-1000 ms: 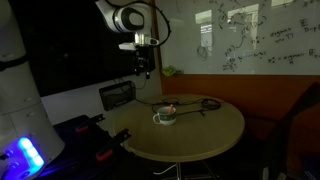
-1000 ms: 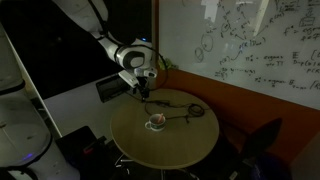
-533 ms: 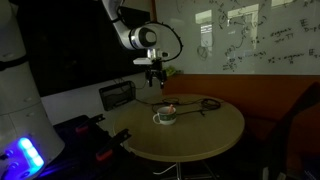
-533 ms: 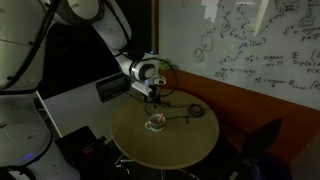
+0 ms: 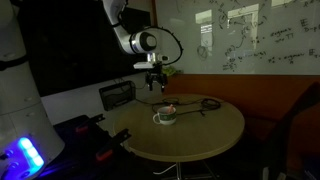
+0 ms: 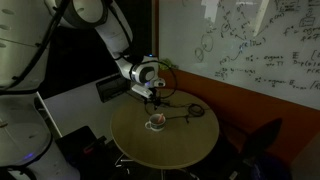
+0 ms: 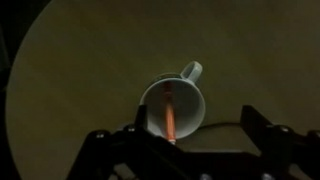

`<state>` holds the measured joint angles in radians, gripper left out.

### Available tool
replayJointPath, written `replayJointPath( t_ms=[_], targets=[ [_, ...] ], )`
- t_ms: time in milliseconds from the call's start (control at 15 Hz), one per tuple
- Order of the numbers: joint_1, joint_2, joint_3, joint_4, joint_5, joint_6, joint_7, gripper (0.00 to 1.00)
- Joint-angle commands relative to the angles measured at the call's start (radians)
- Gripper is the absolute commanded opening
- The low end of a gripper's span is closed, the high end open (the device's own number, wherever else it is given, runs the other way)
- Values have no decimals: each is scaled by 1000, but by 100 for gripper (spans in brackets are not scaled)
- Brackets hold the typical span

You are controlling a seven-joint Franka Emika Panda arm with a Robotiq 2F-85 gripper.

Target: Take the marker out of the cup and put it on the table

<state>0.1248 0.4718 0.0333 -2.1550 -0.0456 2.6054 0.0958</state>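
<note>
My open gripper lowers toward the cup [image 7: 172, 104] next, fingers on either side of the orange-red marker's upper end [image 7: 170, 132], because that end shows uncovered at the cup's rim.
The whitish cup [image 7: 172, 104] stands on the round tan table [image 7: 90, 70] and shows small in both exterior views [image 5: 164, 116] [image 6: 156, 122]. The orange-red marker [image 7: 168, 116] stands inside it, seen from above in the wrist view, with its tip just showing in an exterior view [image 5: 169, 108]. My gripper [image 7: 190, 140] is open, hanging above and behind the cup with nothing between its fingers; it also shows in both exterior views [image 5: 154, 85] [image 6: 153, 97].
A black cable [image 5: 200, 104] loops on the table beside the cup, also in the other exterior view [image 6: 190, 112]. A dark box [image 5: 117, 95] stands beyond the table's edge. A whiteboard wall with an orange lower band [image 5: 260, 85] is behind.
The arm has swung toward the cup and come lower over the table's back part. The cup and marker have not moved.
</note>
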Motion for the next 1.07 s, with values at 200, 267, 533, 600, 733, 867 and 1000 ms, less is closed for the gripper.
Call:
replayJointPath(
  t_ms=[200, 267, 533, 600, 733, 867, 1000],
  targets=[
    [66, 193, -77, 100, -96, 95, 58, 78],
    [75, 220, -86, 123, -92, 92, 65, 70],
    [97, 330, -102, 223, -80, 83, 82, 50],
    [97, 357, -101, 251, -75, 78, 83, 47],
    [102, 404, -106, 304, -69, 76, 94, 51],
    [105, 441, -112, 350, -68, 69, 104, 61],
    [98, 476, -109, 394, -67, 65, 92, 65]
  ],
)
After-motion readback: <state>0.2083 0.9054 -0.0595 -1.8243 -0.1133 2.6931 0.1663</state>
